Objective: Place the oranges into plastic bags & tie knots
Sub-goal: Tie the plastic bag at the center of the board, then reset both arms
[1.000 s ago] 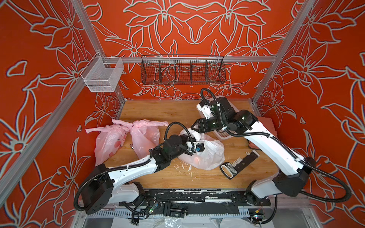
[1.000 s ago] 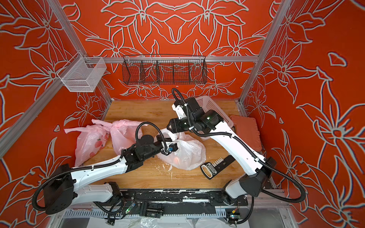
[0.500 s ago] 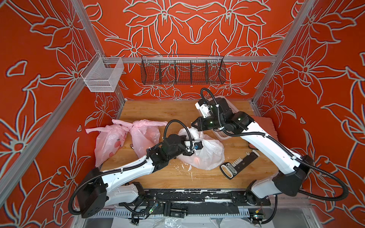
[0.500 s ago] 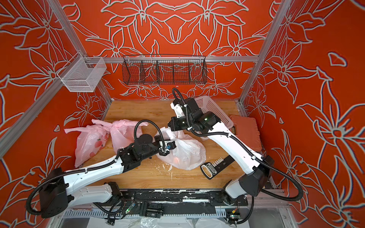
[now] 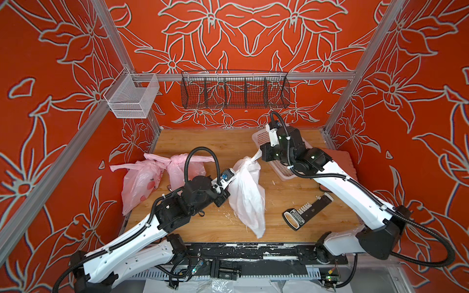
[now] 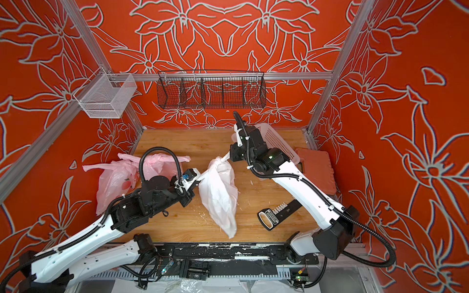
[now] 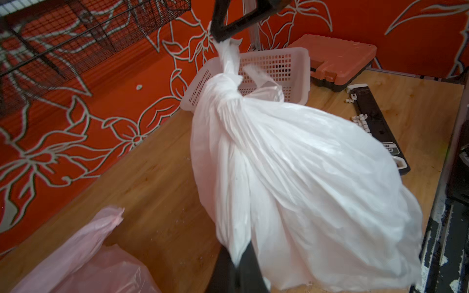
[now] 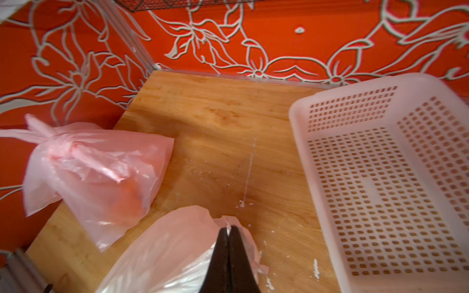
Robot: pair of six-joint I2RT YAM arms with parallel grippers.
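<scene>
The left gripper moves down toward the bare tabletop beside the pink bags next and releases the lower strap end, as the knot [image 5: 247,161] sits closed atop the white bag.
The white plastic bag [image 5: 247,200] hangs off the table, stretched between my two grippers. Its knot [image 5: 247,161] sits at the top, with one strap end running to each side. My left gripper [image 5: 234,173] is shut on the lower strap end, seen up close in the left wrist view [image 7: 237,263]. My right gripper [image 5: 260,155] is shut on the upper strap end [image 8: 229,229]. Two pink plastic bags [image 5: 138,185] [image 5: 182,170] lie tied at the left. The oranges are hidden in the bags; an orange tint shows through a pink bag [image 8: 125,201].
A pale pink perforated basket [image 5: 283,171] lies under my right arm, with an orange case [image 5: 340,157] beside it. A black tool with white pieces [image 5: 307,211] lies front right. A black wire basket [image 5: 234,92] and a white mesh basket [image 5: 130,101] hang on the walls.
My right gripper has shut on a strap end. Both grippers have pulled apart and risen, lifting the white bag off the table so it hangs stretched below the knot.
</scene>
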